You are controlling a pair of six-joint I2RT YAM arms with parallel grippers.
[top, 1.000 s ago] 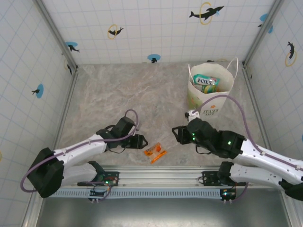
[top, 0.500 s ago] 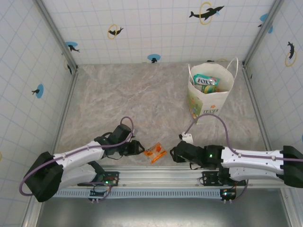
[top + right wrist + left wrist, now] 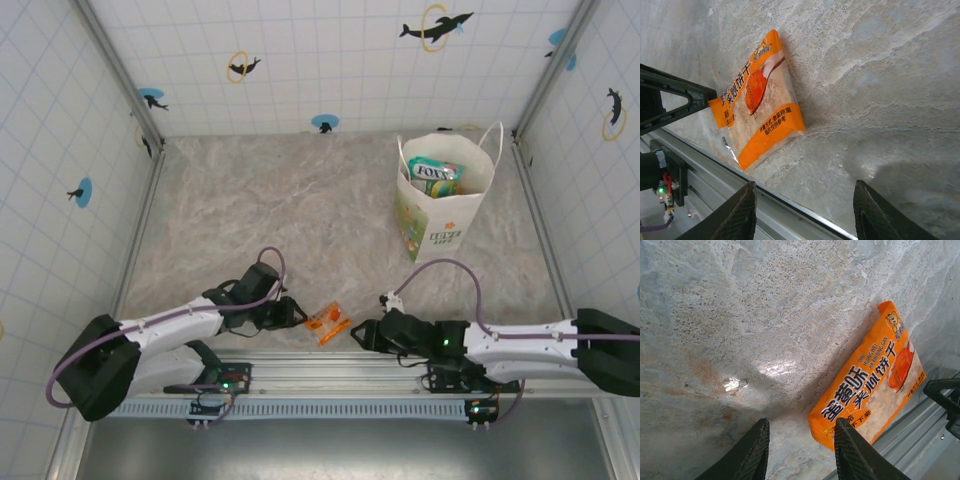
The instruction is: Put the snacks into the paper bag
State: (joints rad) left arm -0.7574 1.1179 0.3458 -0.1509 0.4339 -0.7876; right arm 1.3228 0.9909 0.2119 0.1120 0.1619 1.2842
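Note:
The packet's uncovered orange end [image 3: 336,333] [image 3: 772,132] lies beside my right gripper, toward my left gripper. So my right gripper slides low that way next until the open fingers straddle it.
A small orange snack packet [image 3: 328,322] lies flat on the marble table close to the near rail; I see it in the left wrist view [image 3: 870,390] and the right wrist view [image 3: 757,117]. My left gripper [image 3: 293,314] is open just left of the packet, its right finger [image 3: 852,455] at the packet's near corner. My right gripper [image 3: 358,334] is open just right of the packet, low over the table, nothing between its fingers [image 3: 737,220]. The white paper bag [image 3: 445,195] stands upright at the back right, a green-and-white packet [image 3: 435,176] showing inside.
The metal rail [image 3: 340,368] runs along the table's near edge, right beside the packet. Tiled walls enclose the table on three sides. Open marble floor [image 3: 290,210] stretches between the grippers and the bag.
My right arm has swung down from near the bag to the near edge and moved left up to the packet. My left gripper shifted slightly toward the packet.

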